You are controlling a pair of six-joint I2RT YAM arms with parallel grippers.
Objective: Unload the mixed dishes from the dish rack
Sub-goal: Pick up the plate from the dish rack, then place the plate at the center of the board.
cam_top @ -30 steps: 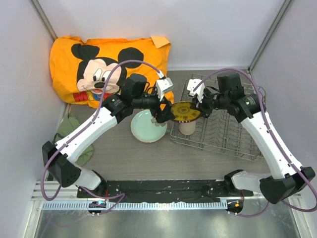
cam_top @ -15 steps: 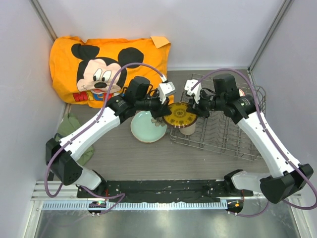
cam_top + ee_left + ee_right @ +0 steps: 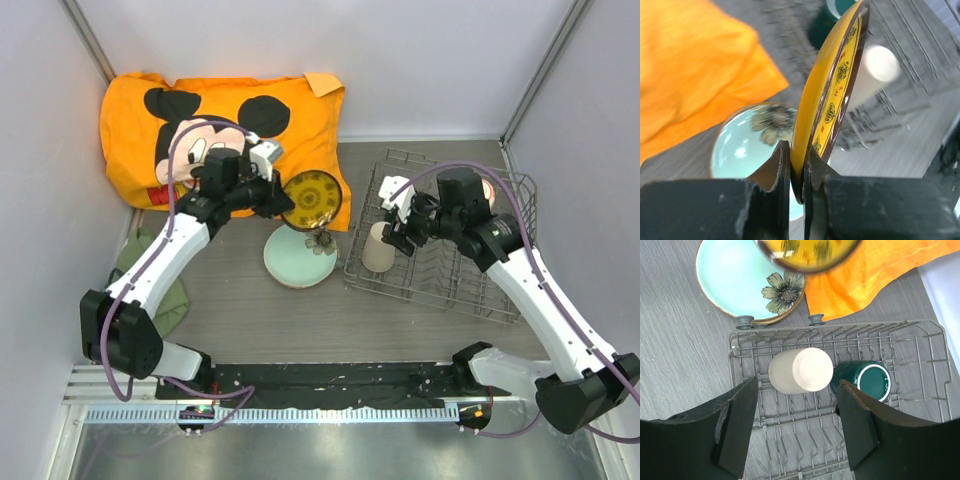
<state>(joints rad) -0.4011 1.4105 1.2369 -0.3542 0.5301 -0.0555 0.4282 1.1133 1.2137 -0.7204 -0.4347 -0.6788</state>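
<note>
The yellow plate comes down and back onto the flat, empty aqua plate (image 3: 299, 260) next, which lies below and back from my left gripper. The left gripper then releases the yellow plate's rim.
My left gripper (image 3: 282, 200) is shut on the lower rim of a yellow plate with a dark brown edge (image 3: 311, 197), held on edge above the orange pillow's corner. The left wrist view shows both fingers (image 3: 782, 165) pinching that plate (image 3: 832, 90). An aqua plate with a flower (image 3: 298, 256) lies flat on the table left of the dish rack (image 3: 505, 300). My right gripper (image 3: 797, 382) hangs open over the rack (image 3: 865, 326), empty. Below it lie a beige cup (image 3: 800, 370) and a dark teal mug (image 3: 865, 381). The cup (image 3: 379, 250) sits in the rack's left end.
An orange Mickey Mouse pillow (image 3: 220, 130) fills the back left. A green cloth (image 3: 150, 270) lies by the left wall. Something red-orange (image 3: 487, 187) peeks out at the rack's far right, behind my right arm. Walls close in on three sides.
My right gripper let go of the yellow plate and opened, pulling back over the rack. My left gripper closed on the plate and carried it left, away from the rack.
</note>
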